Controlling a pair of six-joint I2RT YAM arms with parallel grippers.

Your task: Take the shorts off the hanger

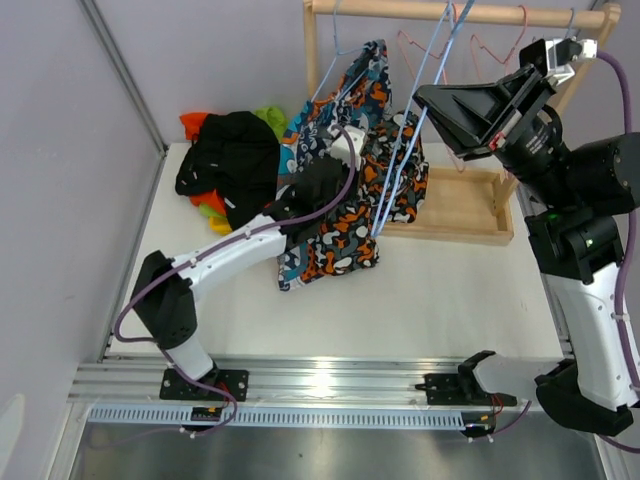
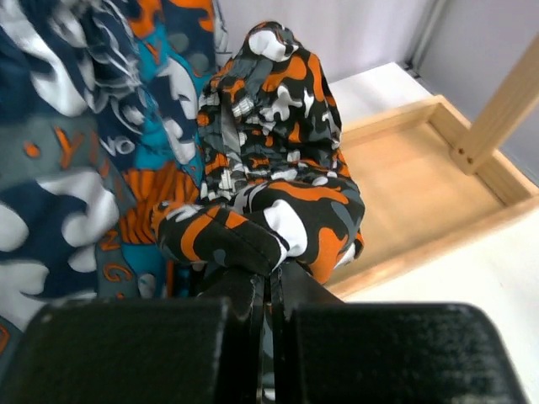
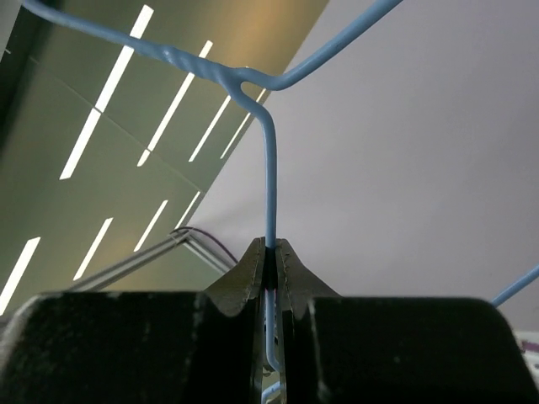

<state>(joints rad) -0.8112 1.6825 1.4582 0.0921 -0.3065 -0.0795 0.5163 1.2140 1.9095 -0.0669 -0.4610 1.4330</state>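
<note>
Next, my right gripper lowers the hanger's wire outward toward the top bar (image 1: 420,10) and releases it there. The raised hanger slants instead of hanging straight.
The black, orange and white blotched shorts (image 1: 400,175) are off the light blue wire hanger (image 1: 398,165), which is held clear of the rail. My left gripper (image 1: 322,195) is shut on a fold of these shorts (image 2: 278,168), with fabric bunched over the fingertips (image 2: 290,286). My right gripper (image 1: 422,96) is high up and shut on the hanger's wire neck (image 3: 269,177), which runs between its fingers (image 3: 244,282). A second blotched pair, blue and teal (image 1: 350,85), hangs to the left (image 2: 76,168). Black (image 1: 235,150), orange-red (image 1: 194,124) and lime green (image 1: 270,118) shorts lie piled at the back left.
The wooden rack has a top rail (image 1: 400,8), a left post (image 1: 311,50) and a tray base (image 1: 460,208), which also shows in the left wrist view (image 2: 421,168). Empty pink wire hangers (image 1: 490,45) hang on the rail. A wall stands at the left.
</note>
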